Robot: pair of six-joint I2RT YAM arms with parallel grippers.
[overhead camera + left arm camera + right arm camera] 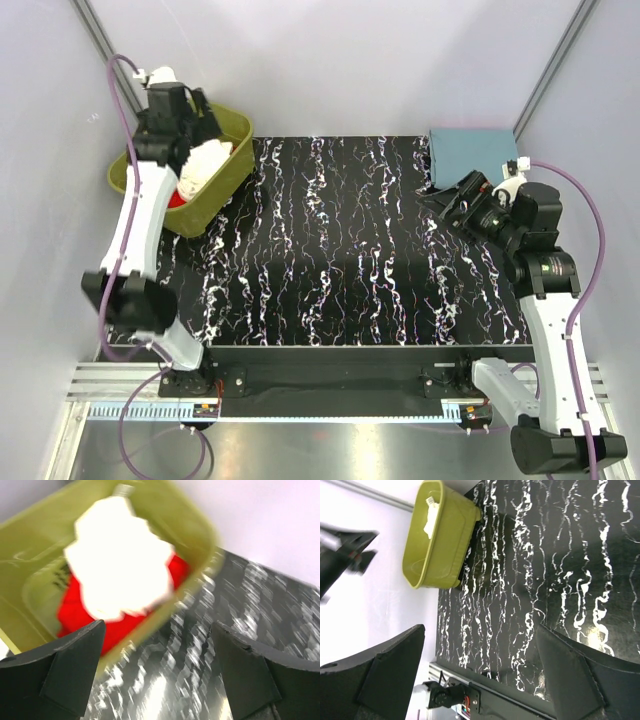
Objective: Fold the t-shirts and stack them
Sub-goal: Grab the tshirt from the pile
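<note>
I need to lower my left gripper into the tub and pinch the white cloth's crumpled middle [197,164] [120,562], because the white t-shirt is on top of the red one.
A white t-shirt [205,162] lies crumpled on top of a red t-shirt [178,198] inside the olive-green tub [225,190] at the back left. My left gripper [203,115] hovers over the tub's far side, open and holding nothing. The left wrist view is blurred; it shows the white t-shirt [117,555] over the red t-shirt [75,612], with the left gripper [157,670] wide apart above the tub's near rim. My right gripper [450,205] hangs open and empty over the table's right side. The right wrist view has the right gripper [480,670] framing bare table.
A folded teal-blue cloth [473,155] lies at the back right corner, just behind my right gripper. The black white-veined table [350,250] spreads between the arms. Grey walls close in on both sides. The tub [440,545] shows far off in the right wrist view.
</note>
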